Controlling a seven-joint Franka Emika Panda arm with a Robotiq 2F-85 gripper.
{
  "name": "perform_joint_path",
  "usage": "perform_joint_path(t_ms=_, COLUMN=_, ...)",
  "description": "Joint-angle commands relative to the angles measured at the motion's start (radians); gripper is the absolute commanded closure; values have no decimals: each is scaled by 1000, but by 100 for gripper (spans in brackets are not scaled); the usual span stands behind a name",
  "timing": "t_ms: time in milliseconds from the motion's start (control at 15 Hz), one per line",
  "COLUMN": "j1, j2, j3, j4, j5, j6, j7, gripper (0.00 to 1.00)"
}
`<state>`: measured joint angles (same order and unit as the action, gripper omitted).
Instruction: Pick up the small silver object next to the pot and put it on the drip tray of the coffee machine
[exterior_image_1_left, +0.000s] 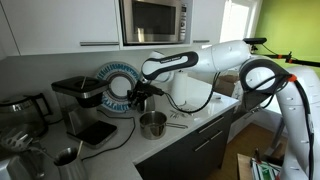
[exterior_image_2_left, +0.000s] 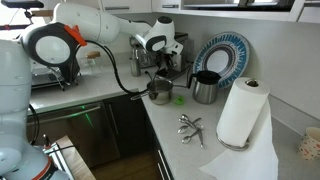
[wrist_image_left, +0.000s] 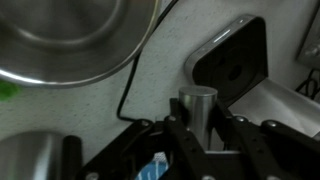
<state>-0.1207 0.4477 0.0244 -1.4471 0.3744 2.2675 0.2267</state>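
Observation:
My gripper should next bring the small silver object outward, turning, down onto the tray and release it, since it still hangs short of the black drip tray (exterior_image_1_left: 97, 131) (wrist_image_left: 232, 65).
In the wrist view my gripper (wrist_image_left: 198, 128) is shut on the small silver object (wrist_image_left: 197, 102), an upright grey metal cylinder held above the counter. The shiny pot (wrist_image_left: 70, 40) fills the upper left, and the black drip tray (wrist_image_left: 232, 65) lies up and to the right. In an exterior view the gripper (exterior_image_1_left: 137, 100) hangs between the coffee machine (exterior_image_1_left: 75, 95) and the pot (exterior_image_1_left: 152, 124), above and to the right of the drip tray (exterior_image_1_left: 97, 131). In an exterior view the gripper (exterior_image_2_left: 160, 68) is just above the pot (exterior_image_2_left: 159, 93). The cylinder is hidden in both exterior views.
A patterned plate (exterior_image_1_left: 117, 82) leans on the back wall. A dark jug (exterior_image_2_left: 205, 87), wiry metal utensils (exterior_image_2_left: 190, 125) and a paper towel roll (exterior_image_2_left: 243, 112) stand along the counter. A microwave (exterior_image_1_left: 155, 20) hangs overhead. A black cable (wrist_image_left: 125, 95) crosses the counter.

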Motion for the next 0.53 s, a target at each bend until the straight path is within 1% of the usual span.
perform_joint_path(t_ms=0, j1=18, j2=107, j3=44, j4=185, j5=7, j6=-152, j7=-93, gripper=88)
perform_joint_path(t_ms=133, j1=18, j2=164, j3=77, j4=263, j5=30, j6=-229, j7=-145, gripper=88)
perform_joint_path(t_ms=200, j1=31, j2=89, j3=46, j4=158, j5=9, j6=-158, j7=-93, gripper=63)
perform_joint_path(t_ms=333, j1=32, j2=127, j3=62, j4=210, j5=13, j6=-196, j7=-116, gripper=63)
perform_joint_path(t_ms=467, j1=31, j2=145, j3=65, j4=230, j5=13, j6=-199, j7=-125, gripper=63)
